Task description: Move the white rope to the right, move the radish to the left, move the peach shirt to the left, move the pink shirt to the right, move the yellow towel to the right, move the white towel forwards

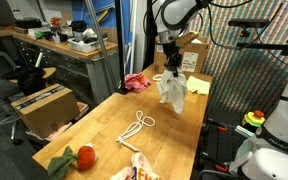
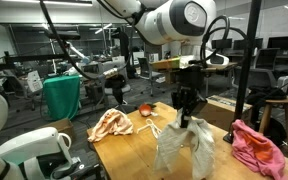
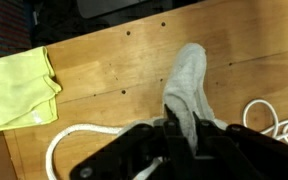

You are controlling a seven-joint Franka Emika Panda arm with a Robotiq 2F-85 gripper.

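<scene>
My gripper should next come back and down over the bare wood between the white rope and the near table edge and release the white towel, since that wood is open.
My gripper (image 1: 171, 70) is shut on the white towel (image 1: 173, 91) and holds it hanging above the wooden table (image 1: 104, 135). It also shows in an exterior view (image 2: 184, 118) with the white towel (image 2: 182, 148) draped below it. In the wrist view the white towel (image 3: 187, 85) runs up between the jaws (image 3: 174, 125). The yellow towel (image 1: 197, 84) (image 3: 19, 88) lies flat beside it. The white rope (image 1: 137, 126) (image 3: 272, 118) lies mid-table. The radish (image 1: 84, 156) (image 2: 145, 108), peach shirt (image 1: 139, 170) (image 2: 111, 124) and pink shirt (image 1: 136, 82) (image 2: 252, 147) rest on the table.
A cardboard box (image 1: 42, 108) stands on the floor beside the table. A cluttered workbench (image 1: 59, 42) runs behind it. A metal post (image 2: 248, 70) rises near the table edge. My own arm's white base (image 2: 19, 150) sits close by.
</scene>
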